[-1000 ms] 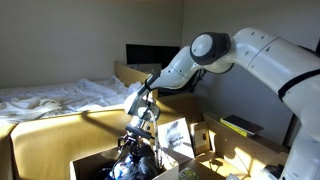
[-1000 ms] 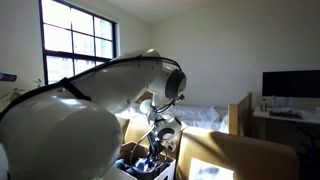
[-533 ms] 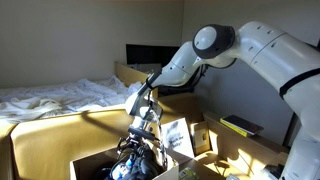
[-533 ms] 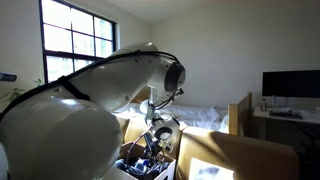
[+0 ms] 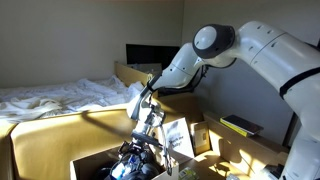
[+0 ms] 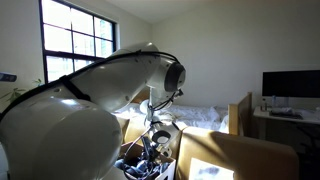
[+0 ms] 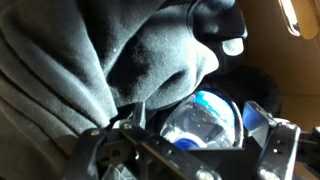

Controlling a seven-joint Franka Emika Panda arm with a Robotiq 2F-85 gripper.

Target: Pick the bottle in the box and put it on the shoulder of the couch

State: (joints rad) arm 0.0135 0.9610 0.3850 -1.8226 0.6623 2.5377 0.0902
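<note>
The cloth leaves the bottle's near blue end [image 7: 188, 142] uncovered between my gripper's two open fingers. I therefore need to move my gripper toward it next and close there.
In the wrist view the bottle [image 7: 205, 125], translucent with a bluish tint, lies on its side between my jaws, half tucked under dark grey cloth [image 7: 100, 60]. My gripper [image 7: 198, 122] is open: one finger stands to the left of the bottle and one to the right, with a gap on the right side. In both exterior views the gripper [image 5: 141, 153] [image 6: 150, 153] reaches down into the brown box [image 5: 88, 166], which sits on the mustard-yellow couch [image 5: 45, 140]. The bottle itself shows bright white and blue among the dark clutter in the first exterior view.
A bed with rumpled white sheets [image 5: 60, 95] lies behind the couch. A white printed card [image 5: 177, 137] leans beside the box. The couch's wide flat arm [image 6: 235, 155] rises close to the box. A desk with a monitor [image 6: 290, 85] stands farther off.
The jaws have stayed wide apart around the bottle. The arm has barely shifted and stays down in the box.
</note>
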